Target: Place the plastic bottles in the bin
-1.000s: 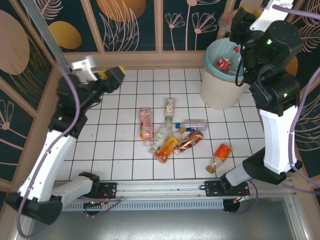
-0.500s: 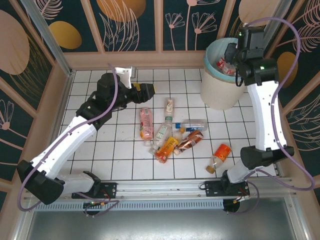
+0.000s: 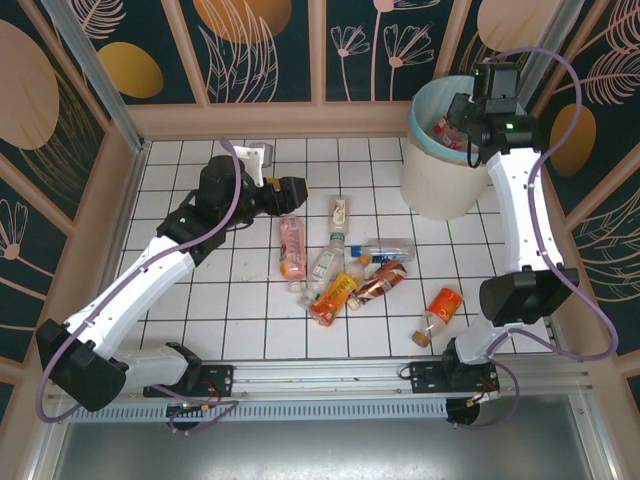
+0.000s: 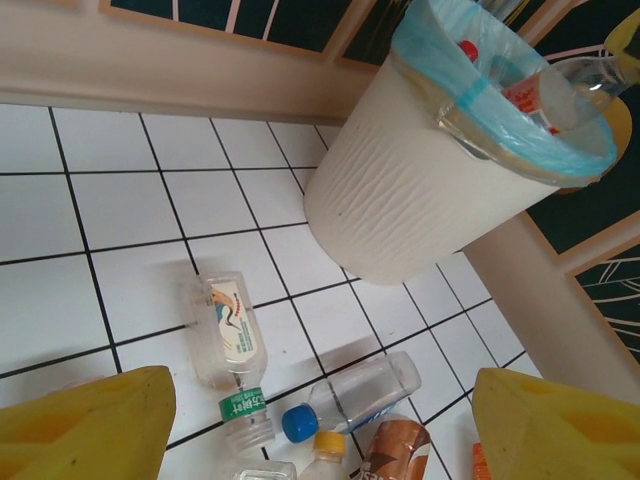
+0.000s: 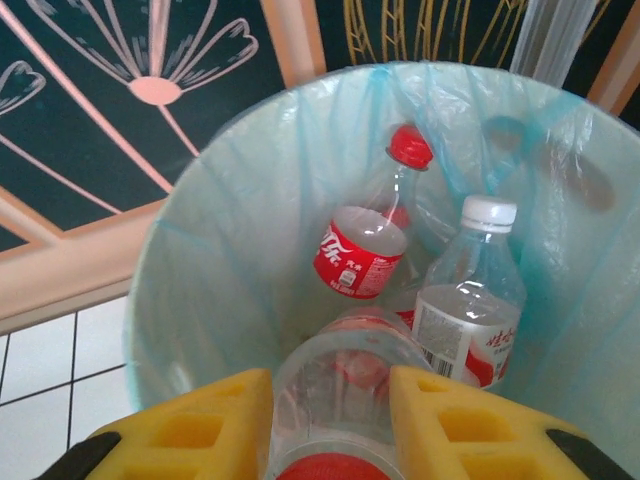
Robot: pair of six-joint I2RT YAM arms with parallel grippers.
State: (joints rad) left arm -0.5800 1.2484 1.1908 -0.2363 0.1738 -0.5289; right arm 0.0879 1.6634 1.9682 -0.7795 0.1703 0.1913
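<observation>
The clear red-labelled bottle hangs within the bin's open rim, so the robot's right gripper will next move down into the bin (image 3: 440,180), beside the bottles already inside, and let go of it.
Several plastic bottles lie in a pile mid-table: a pink-labelled one (image 3: 292,245), a green-banded one (image 3: 327,262), a blue-capped one (image 3: 385,250) and a brown one (image 3: 380,282). An orange bottle (image 3: 441,312) lies apart to the right. My left gripper (image 3: 295,190) hangs open above the pile's far-left side, with the blue-capped bottle (image 4: 365,395) showing between its yellow fingers (image 4: 85,425). My right gripper (image 5: 330,420) is shut on a clear red-labelled bottle (image 5: 345,385) over the mouth of the bin (image 3: 440,180). Inside the bin lie a red-labelled bottle (image 5: 365,240) and a white-capped one (image 5: 470,290).
A raised wooden border (image 3: 270,120) with dark patterned panels behind it rings the white tiled table. The bin stands in the far right corner. A metal rail (image 3: 330,385) carries both arm bases along the near edge. Bare tiles (image 3: 180,300) lie left of the pile.
My left gripper has come down and moved right, toward the bottle pile, staying open. My right arm has stretched out over the bin with the bottle still gripped.
</observation>
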